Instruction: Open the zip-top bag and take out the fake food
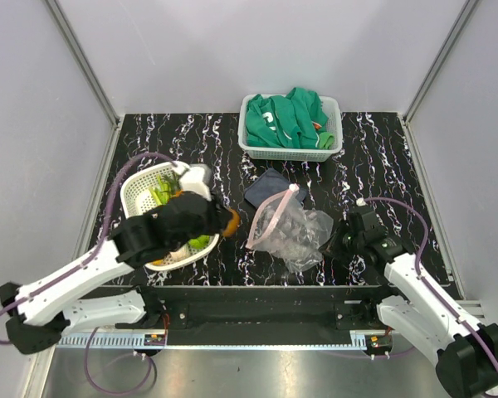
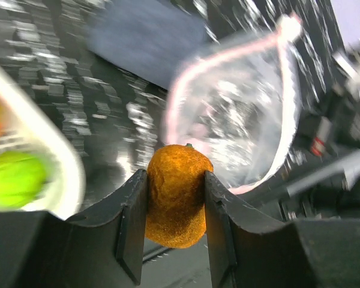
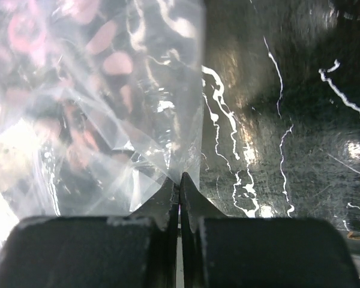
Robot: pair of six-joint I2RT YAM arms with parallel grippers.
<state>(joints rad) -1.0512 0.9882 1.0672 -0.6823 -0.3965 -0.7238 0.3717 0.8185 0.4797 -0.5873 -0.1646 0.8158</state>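
Note:
My left gripper goes left in the top view and down over the white oval basket (image 2: 17, 144) next. It releases the piece of fake food there, since fake food already lies there.
The clear zip-top bag (image 1: 288, 226) lies mid-table, its pinkish zip mouth open toward the left; it also shows in the left wrist view (image 2: 240, 114) and the right wrist view (image 3: 96, 108). My right gripper (image 3: 180, 180) is shut on the bag's right edge, at the bag's right in the top view (image 1: 342, 238). My left gripper (image 2: 175, 198) is shut on an orange fuzzy fake food piece (image 2: 177, 195), held between the bag's mouth and the white basket; the piece shows orange in the top view (image 1: 230, 221). Green and orange fake food (image 1: 197, 242) lies in that basket.
A white oval basket (image 1: 141, 184) stands at the left under my left arm. A dark grey-blue cloth (image 1: 266, 186) lies behind the bag. A white rectangular basket (image 1: 251, 145) with a green garment (image 1: 286, 118) stands at the back. Walls enclose the table.

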